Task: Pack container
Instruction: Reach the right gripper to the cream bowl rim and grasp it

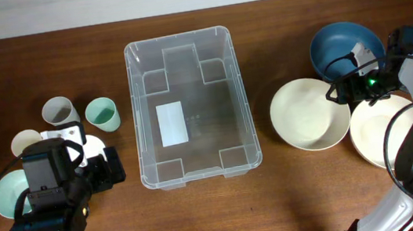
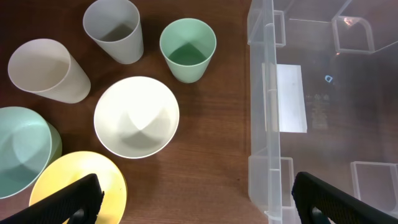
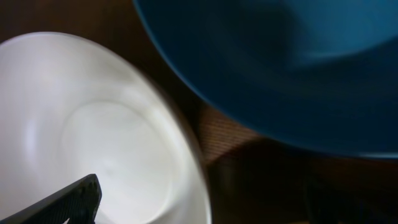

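My right gripper moves down onto the cream bowl's rim beside the blue bowl next, since its open fingers are already on either side of that rim.
The clear plastic container (image 1: 141,100) stands empty in the middle of the table, a white label (image 1: 171,124) on its base. Its left wall shows in the left wrist view (image 2: 267,93). My left gripper (image 1: 101,172) is open and empty (image 2: 199,205), high by the container's near left corner, in front of the cups. My right gripper (image 1: 354,81) is open and empty (image 3: 202,202). It hovers close over the gap between a blue bowl (image 3: 286,68) and a cream bowl (image 3: 93,137).
On the left are a grey cup (image 2: 115,28), a green cup (image 2: 186,48), a cream cup (image 2: 46,70), a white bowl (image 2: 137,115), a mint bowl (image 2: 22,149) and a yellow dish (image 2: 78,180). On the right are the blue bowl (image 1: 344,43) and two cream bowls (image 1: 309,115) (image 1: 378,134).
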Robot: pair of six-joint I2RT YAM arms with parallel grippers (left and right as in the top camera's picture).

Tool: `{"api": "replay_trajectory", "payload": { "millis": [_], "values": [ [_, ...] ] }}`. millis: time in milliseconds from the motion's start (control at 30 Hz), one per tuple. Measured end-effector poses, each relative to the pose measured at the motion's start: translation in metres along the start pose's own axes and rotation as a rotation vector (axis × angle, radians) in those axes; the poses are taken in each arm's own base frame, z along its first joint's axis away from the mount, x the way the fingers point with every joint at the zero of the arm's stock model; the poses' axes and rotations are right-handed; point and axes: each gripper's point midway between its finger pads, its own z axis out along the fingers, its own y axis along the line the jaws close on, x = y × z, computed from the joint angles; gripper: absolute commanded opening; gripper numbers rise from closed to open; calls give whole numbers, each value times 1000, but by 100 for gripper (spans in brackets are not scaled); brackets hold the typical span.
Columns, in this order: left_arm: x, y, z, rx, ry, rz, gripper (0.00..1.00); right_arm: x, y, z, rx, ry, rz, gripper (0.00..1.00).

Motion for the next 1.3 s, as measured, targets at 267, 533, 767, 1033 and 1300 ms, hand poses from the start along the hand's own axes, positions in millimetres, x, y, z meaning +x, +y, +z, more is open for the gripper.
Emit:
{"api": "replay_trajectory", "payload": {
  "millis": [267, 533, 767, 1033, 1300],
  "values": [
    [0, 0, 0, 0, 0, 0, 99, 1, -4, 15, 9, 23, -9, 96],
    [0, 0, 0, 0, 1, 0, 99, -2, 6, 29, 50, 59, -68, 94],
    [0, 0, 0, 0, 1, 0, 99, -3, 6, 32, 76, 70, -86, 92],
    [0, 0, 0, 0, 1, -3, 100, 1, 3, 39, 80, 87, -81, 84],
    [0, 0, 0, 0, 1, -3, 99, 3, 1, 43, 81, 103, -74, 54]
  ]
}}
